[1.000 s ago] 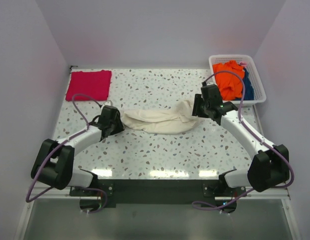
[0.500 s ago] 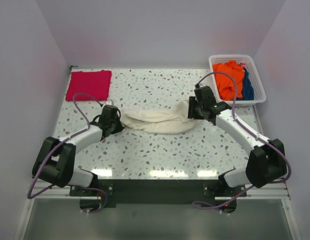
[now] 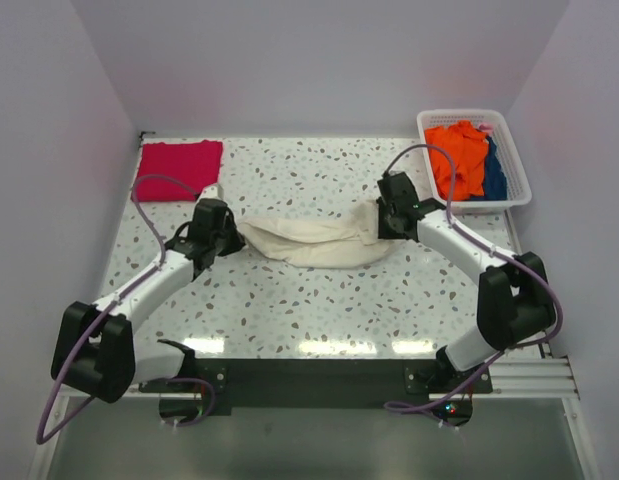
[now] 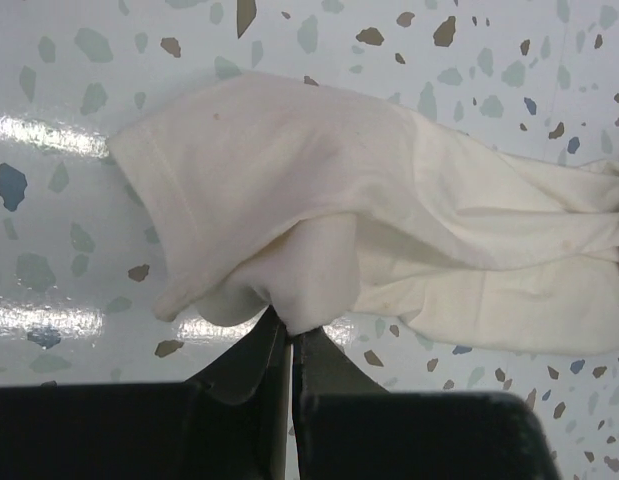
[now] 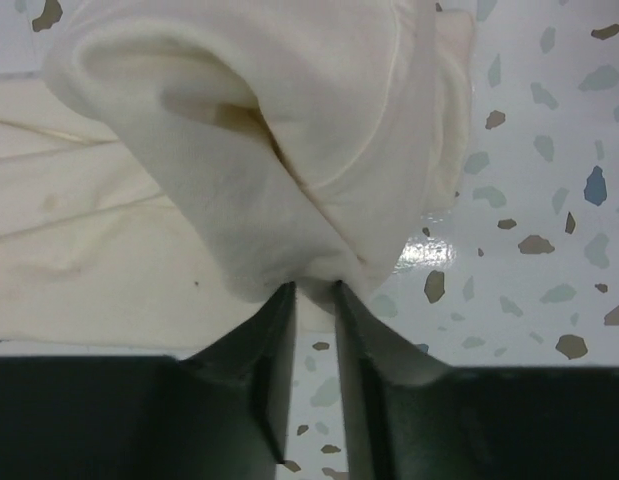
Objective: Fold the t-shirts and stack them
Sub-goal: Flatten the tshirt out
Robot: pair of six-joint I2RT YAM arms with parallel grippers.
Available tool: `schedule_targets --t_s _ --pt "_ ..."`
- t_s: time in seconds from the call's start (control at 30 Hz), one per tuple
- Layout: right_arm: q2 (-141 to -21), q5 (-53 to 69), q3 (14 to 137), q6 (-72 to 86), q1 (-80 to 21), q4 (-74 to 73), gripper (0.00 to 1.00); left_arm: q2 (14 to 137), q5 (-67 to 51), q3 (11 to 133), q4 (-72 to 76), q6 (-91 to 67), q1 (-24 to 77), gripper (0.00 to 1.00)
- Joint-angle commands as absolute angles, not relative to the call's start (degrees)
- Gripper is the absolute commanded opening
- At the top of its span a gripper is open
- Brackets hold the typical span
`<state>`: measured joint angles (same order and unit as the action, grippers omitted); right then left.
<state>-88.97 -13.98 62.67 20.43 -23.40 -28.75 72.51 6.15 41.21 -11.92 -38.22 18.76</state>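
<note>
I need to lift my left gripper to straighten the bunched cloth, then lower it onto the bare tabletop below, nearer my base, and release.
The cream-white t-shirt [image 3: 314, 240] lies bunched in a long roll between my two grippers on the middle of the table. My left gripper [image 3: 229, 232] is shut on its left end; the left wrist view shows a fold of the cloth [image 4: 319, 230] pinched at the left gripper's tips [image 4: 289, 330]. My right gripper [image 3: 381, 220] is shut on its right end; the right wrist view shows the cloth [image 5: 259, 150] bunched between the right gripper's tips [image 5: 314, 290]. The crimson-pink t-shirt [image 3: 179, 168] lies folded flat at the far left corner.
A white basket [image 3: 509, 128] with orange and blue clothes stands at the far right. The speckled table [image 3: 319, 300] is walled on the left, back and right.
Both grippers have closed further on the cream-white shirt. The right gripper moved down; the left gripper moved up.
</note>
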Motion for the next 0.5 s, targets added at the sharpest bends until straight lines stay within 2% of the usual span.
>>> schedule_targets --t_s 0.0,0.07,0.1,0.4,0.43,0.47 --pt "-88.7 -15.2 66.2 20.6 -23.5 -27.5 0.20 70.0 6.1 45.5 -14.8 -35.1 18.4 0.00" --pt "-88.1 -15.3 67.1 21.0 -23.5 -28.7 0.09 69.8 6.1 47.2 -16.3 -33.8 18.4 0.00" --pt "-87.5 -15.2 67.8 21.2 -23.6 -29.1 0.00 69.4 6.1 47.8 -16.8 -33.5 18.4 0.00" --pt "-79.9 -17.6 74.3 20.7 -23.2 -34.7 0.00 68.2 6.9 55.7 -22.5 -27.9 17.8 0.00" --pt "-79.8 -17.4 74.6 19.9 -23.2 -35.1 0.03 68.3 6.9 56.5 -22.8 -27.4 17.8 0.00" --pt "-80.2 -17.1 74.6 19.4 -23.1 -35.3 0.11 68.3 6.3 56.9 -23.4 -26.8 17.7 0.00"
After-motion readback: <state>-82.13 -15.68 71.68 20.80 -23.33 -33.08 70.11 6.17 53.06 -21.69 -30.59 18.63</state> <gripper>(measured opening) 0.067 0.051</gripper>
